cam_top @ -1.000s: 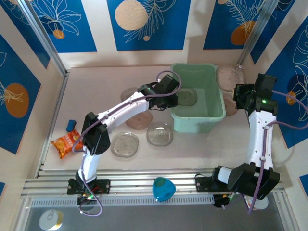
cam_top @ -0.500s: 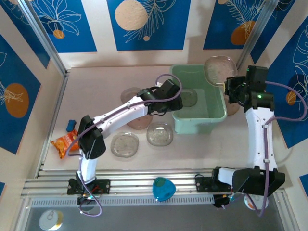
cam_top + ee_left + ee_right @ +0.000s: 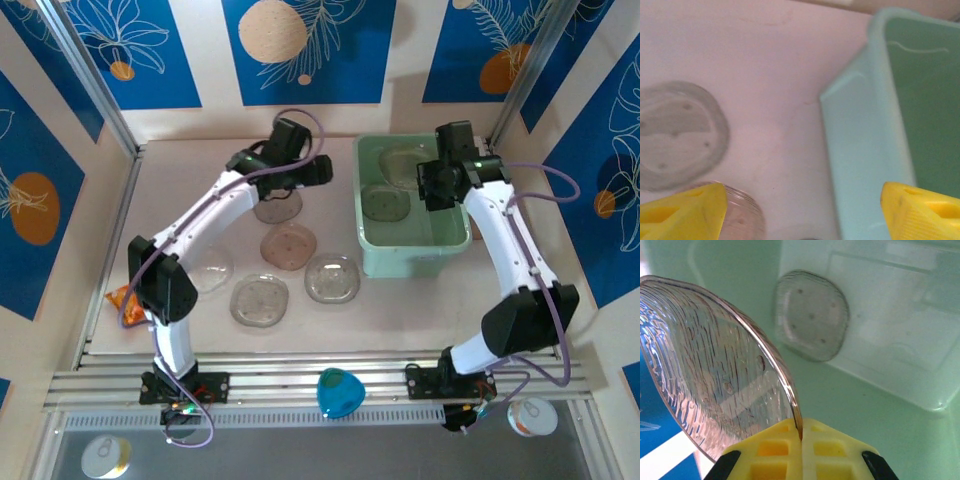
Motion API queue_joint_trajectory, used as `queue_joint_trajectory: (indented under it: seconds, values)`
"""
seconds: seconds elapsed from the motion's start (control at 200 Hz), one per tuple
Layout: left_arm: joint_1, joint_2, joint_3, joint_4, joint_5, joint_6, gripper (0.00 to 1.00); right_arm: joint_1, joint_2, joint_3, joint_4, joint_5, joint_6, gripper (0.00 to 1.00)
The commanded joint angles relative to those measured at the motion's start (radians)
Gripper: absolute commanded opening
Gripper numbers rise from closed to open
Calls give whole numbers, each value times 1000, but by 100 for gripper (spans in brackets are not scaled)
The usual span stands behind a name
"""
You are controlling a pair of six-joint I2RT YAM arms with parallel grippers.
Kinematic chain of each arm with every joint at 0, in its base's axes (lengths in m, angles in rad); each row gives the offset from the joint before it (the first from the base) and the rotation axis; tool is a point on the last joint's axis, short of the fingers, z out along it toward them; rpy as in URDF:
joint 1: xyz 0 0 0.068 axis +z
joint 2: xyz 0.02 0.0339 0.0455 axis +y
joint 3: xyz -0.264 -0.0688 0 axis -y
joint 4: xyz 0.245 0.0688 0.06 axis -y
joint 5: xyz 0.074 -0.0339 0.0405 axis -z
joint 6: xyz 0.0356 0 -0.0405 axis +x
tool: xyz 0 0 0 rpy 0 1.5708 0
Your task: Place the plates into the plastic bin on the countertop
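The clear plate is still hanging above the bottom of the bin, so the right gripper should next go down into the bin (image 3: 412,250), over the greyish plate lying there, and let go of the clear plate's rim.
The mint-green plastic bin (image 3: 412,250) stands at the right of the countertop (image 3: 200,180), and one greyish plate (image 3: 385,203) lies flat on its floor. My right gripper (image 3: 432,186) hangs over the bin, shut on the rim of a clear ribbed plate (image 3: 715,375) held on edge above the bin's floor, where the lying plate (image 3: 812,315) shows. My left gripper (image 3: 318,170) is open and holds nothing, over the countertop just left of the bin's wall (image 3: 865,150). Several plates lie on the countertop, among them a grey one (image 3: 677,135) and a pinkish one (image 3: 288,245).
An orange packet (image 3: 120,297) lies at the left edge, partly under the left arm. A teal object (image 3: 338,392) sits on the metal rail at the front. Blue-patterned walls close in the back and sides.
My left gripper opened, left a plate in the bin and drew back out to the left. My right arm swung left, carrying its plate from beside the bin to over it.
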Motion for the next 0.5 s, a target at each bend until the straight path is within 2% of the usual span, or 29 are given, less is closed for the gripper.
queue_joint_trajectory:
  seconds: [0.0,0.245,0.49]
  values:
    - [62,1,4,12,78,168,81,23,62,63,-67,83,94,0]
    - [185,47,-18,47,191,221,81,49,233,158,-138,106,163,0]
    - [201,85,-18,29,200,228,81,71,374,252,-174,109,194,0]
